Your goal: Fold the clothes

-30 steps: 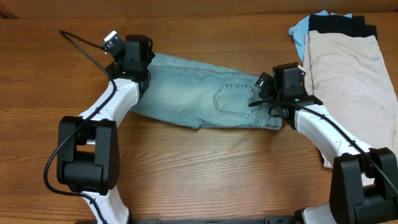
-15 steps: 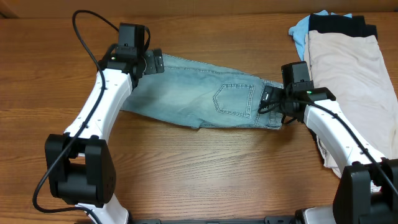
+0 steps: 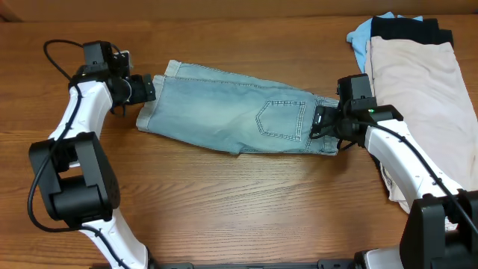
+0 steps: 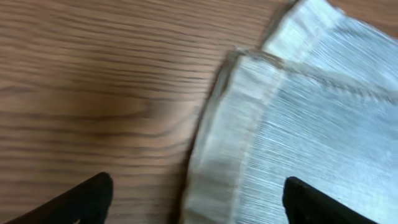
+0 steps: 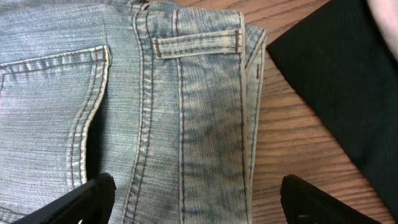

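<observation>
My right gripper moves down next onto the waistband beside the belt loop (image 5: 196, 43), fingers open around it, since the waistband's edge already lies between them.
Light-wash denim shorts (image 3: 231, 112) lie flat across the middle of the table, back pocket (image 3: 282, 119) facing up. My left gripper (image 3: 148, 88) sits at their left end, low over the pale cuffed hem (image 4: 217, 155). It (image 4: 199, 199) stands open, one finger over wood and the other over denim. My right gripper (image 3: 319, 119) is at the waistband end. It (image 5: 199, 199) is open too, its dark fingers (image 5: 87, 198) straddling the waistband and belt loop (image 5: 196, 43). Neither one holds the cloth.
A pile of other garments lies at the back right: a beige one (image 3: 414, 82) on top, black (image 3: 407, 30) and sky-blue (image 3: 362, 39) showing beneath. A black shape (image 5: 336, 74) lies just beyond the waistband in the right wrist view. Bare wood (image 3: 239, 202) runs along the table's front.
My left arm has swung left off the shorts, out to their cuffed hem. The right gripper shifted slightly right, to the waistband. Both pairs of jaws have narrowed a little.
</observation>
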Motion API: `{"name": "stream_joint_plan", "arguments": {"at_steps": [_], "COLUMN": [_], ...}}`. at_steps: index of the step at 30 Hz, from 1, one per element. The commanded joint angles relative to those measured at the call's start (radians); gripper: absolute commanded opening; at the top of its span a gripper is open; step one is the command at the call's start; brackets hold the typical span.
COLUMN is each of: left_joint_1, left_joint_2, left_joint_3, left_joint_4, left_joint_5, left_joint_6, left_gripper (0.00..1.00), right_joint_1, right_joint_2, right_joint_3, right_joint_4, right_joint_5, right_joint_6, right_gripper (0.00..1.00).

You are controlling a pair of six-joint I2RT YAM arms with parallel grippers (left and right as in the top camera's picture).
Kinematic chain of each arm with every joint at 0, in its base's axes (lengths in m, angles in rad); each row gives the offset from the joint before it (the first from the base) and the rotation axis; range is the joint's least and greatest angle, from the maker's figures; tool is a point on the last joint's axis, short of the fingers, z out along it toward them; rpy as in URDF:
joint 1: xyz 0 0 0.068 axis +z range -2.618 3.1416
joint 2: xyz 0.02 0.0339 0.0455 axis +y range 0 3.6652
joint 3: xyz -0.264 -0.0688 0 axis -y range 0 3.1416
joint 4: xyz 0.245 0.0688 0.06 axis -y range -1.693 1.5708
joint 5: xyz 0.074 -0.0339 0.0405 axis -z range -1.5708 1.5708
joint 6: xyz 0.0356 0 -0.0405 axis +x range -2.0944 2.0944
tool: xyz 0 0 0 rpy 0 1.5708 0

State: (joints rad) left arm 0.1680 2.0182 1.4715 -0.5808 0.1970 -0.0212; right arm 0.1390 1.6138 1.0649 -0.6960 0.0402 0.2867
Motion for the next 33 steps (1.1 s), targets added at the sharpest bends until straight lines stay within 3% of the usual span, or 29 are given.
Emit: {"name": "stream_joint_plan", "arguments": {"at_steps": [1,2,4,7,9,13,27,33], "left_joint_1": [-0.036,-0.045,-0.068,-0.108,-0.132,-0.143,-0.176,-0.203], "left_joint_2": [0.015,0.015,0.015,0.017,0.023,0.037,0.056,0.056], "left_joint_3": [0.010,0.010,0.010,0.008,0.003,0.003,0.003,0.003], "left_joint_4": [0.001,0.001,-0.004,-0.019,-0.014,-0.014,-0.022,-0.024], "left_joint_5": [0.067,0.066,0.040,-0.037,-0.085,-0.112,-0.126,-0.128], "left_joint_6": [0.076,0.085,0.097,0.096,0.097,0.096,0.060,0.058], "left_gripper": [0.81,0.74,0.47,0.16,0.04,0.04,0.04,0.04], "right_joint_1": [0.000,0.000,0.000,-0.002,-0.004,-0.004,-0.004,-0.004], "right_joint_2": [0.006,0.006,0.006,0.011,0.024,0.056,0.214,0.232], "right_joint_3": [0.014,0.014,0.014,0.009,-0.010,-0.027,-0.032,-0.034], "right_joint_4": [0.003,0.003,0.002,0.016,0.055,0.095,0.185,0.176], "right_joint_5": [-0.006,-0.006,-0.005,0.002,0.000,-0.002,0.085,0.132], "right_joint_6": [-0.002,-0.002,0.009,0.055,0.058,0.060,0.201,0.242], "right_gripper": [0.89,0.89,0.87,0.91,0.92,0.91,0.71,0.70]}}
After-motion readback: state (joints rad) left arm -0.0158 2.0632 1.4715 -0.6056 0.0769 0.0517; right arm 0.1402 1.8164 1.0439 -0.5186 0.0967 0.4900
